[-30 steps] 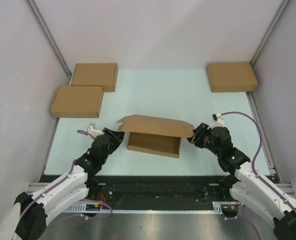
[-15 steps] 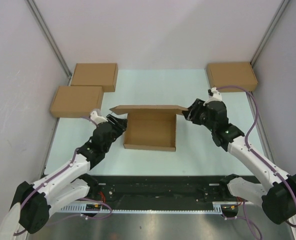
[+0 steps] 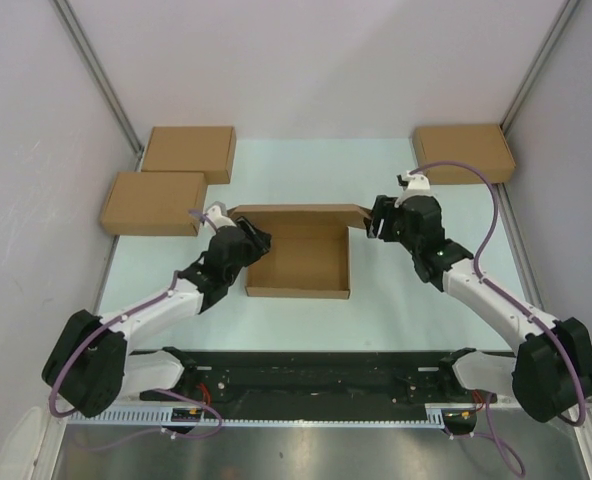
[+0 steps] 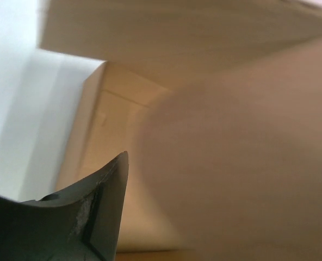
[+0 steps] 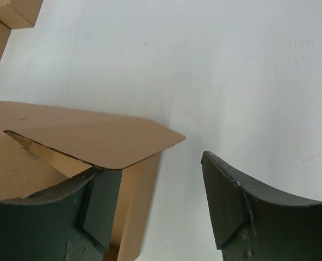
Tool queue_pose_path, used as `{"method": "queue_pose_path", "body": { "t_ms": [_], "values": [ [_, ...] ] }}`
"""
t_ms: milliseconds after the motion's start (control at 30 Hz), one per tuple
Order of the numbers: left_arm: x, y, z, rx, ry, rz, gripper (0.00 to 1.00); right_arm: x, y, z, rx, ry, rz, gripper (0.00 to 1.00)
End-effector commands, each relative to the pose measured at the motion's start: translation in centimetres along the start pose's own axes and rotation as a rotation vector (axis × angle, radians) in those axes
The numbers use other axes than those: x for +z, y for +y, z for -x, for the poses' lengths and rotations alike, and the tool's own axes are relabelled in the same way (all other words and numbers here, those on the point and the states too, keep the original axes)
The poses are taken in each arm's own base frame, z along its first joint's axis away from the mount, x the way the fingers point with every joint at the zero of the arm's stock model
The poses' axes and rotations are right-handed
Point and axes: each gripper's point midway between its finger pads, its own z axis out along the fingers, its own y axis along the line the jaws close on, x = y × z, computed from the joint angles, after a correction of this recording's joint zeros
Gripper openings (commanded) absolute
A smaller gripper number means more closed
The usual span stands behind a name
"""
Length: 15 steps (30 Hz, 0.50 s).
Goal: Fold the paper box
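The robot's right gripper will next move outward, tilt flatter and close on the lid's side edge point(image 3: 364, 211) point(image 5: 168, 131), since only one fingertip is under the rounded corner of the flap.
The paper box point(image 3: 301, 262) is an open brown tray in the middle of the table, and its lid flap point(image 3: 296, 212) stands up along the far side. At the box's left wall my left gripper point(image 3: 256, 243) is open. Only one dark finger point(image 4: 104, 209) shows in the left wrist view, and blurred cardboard point(image 4: 231, 163) hides the other. My right gripper point(image 5: 155, 168) is open at the lid's right end. Its left finger point(image 5: 96, 201) sits under the rounded flap corner point(image 5: 150, 142), and its right finger point(image 5: 226, 201) hangs over bare table.
Three closed brown boxes lie at the back, two on the left point(image 3: 188, 153) point(image 3: 154, 202) and one on the right point(image 3: 463, 153). Grey walls with metal rails close in the mat point(image 3: 426, 300) on both sides.
Both arms have reached farther from their bases. The box has been squared up and slid back, and its lid has been raised. My right gripper's jaws have spread wider.
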Motion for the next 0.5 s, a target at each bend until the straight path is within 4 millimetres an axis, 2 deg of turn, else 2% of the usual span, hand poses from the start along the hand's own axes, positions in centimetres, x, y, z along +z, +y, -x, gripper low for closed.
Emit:
{"method": "queue_pose_path", "body": {
  "t_ms": [0,33,67,133,167,267,300,333,467],
  "values": [
    [0.8,-3.1,1.5,0.037,-0.014,-0.078,0.57,1.4,1.6,5.4,-0.12,-0.19,0.061,0.66],
    [1.1,-3.1,1.2,0.046,-0.001,-0.077,0.57,1.7,1.9,5.6,-0.132,-0.199,0.079,0.66],
    [1.3,-3.0,1.1,0.061,0.002,-0.075,0.57,1.9,2.0,6.6,-0.138,-0.24,0.091,0.66],
    [1.8,-2.8,0.6,0.084,0.019,-0.065,0.57,2.7,2.2,6.7,-0.155,-0.252,0.119,0.67],
    [1.9,-2.6,0.5,0.099,0.025,-0.057,0.57,2.9,2.3,7.6,-0.155,-0.288,0.124,0.67],
    [2.4,-2.1,0.0,0.119,0.041,-0.039,0.57,4.0,2.4,8.3,-0.15,-0.324,0.145,0.69],
    [2.6,-1.8,-0.4,0.121,0.051,-0.033,0.57,4.4,1.4,8.7,-0.132,-0.327,0.123,0.69],
    [2.7,-1.7,-0.4,0.121,0.053,-0.03,0.57,5.4,1.7,8.1,-0.131,-0.296,0.163,0.69],
    [3.0,-1.5,-0.8,0.129,0.066,-0.026,0.57,7.3,0.6,7.6,-0.089,-0.269,0.242,0.69]
  ]
}}
